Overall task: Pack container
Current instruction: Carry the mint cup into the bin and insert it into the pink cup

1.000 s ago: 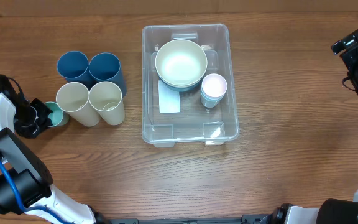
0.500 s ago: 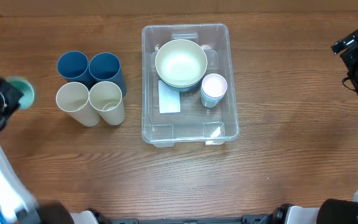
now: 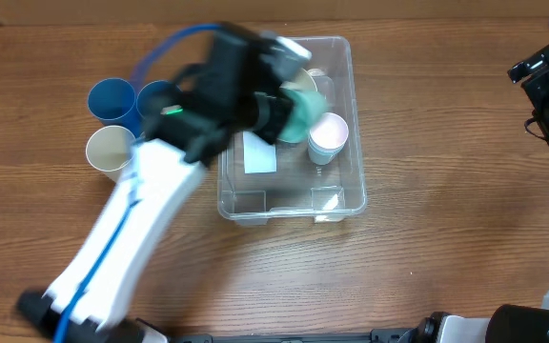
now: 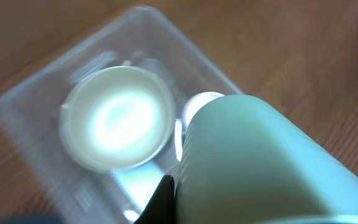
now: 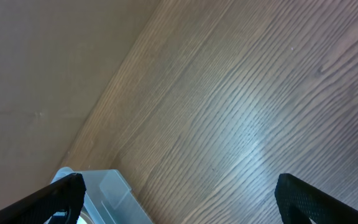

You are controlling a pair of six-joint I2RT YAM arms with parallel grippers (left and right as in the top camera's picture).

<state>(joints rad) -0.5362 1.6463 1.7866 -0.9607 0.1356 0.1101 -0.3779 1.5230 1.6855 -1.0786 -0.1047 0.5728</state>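
Note:
The pale pink cup's opening faces up beside the bowl. I will move my left gripper over that opening next, lower the green cup inside and open the gripper.
The container [image 3: 294, 198], a clear plastic bin, stands mid-table with a white label [image 3: 260, 152] on its base. In it are a cream bowl [image 4: 117, 118] and a pale pink cup [image 3: 329, 133]. My left gripper [image 3: 279, 112] hovers over the container, shut on a green cup [image 3: 301, 114]. The arm covers most of the bowl from above. In the left wrist view the green cup [image 4: 260, 168] fills the right side, with one dark finger [image 4: 163, 202] against it and the container's wall [image 4: 17, 112] below. My right gripper [image 5: 185, 205] stands open over bare table.
Two dark blue cups [image 3: 112, 95] and two cream cups [image 3: 111, 148] stand left of the container, partly under my left arm. My right arm [image 3: 546, 86] stays at the far right edge of the table. The container's corner [image 5: 104, 193] shows in the right wrist view.
My left arm has swung from the table's left edge, past the standing cups, to above the container, carrying the green cup. The right arm has not moved.

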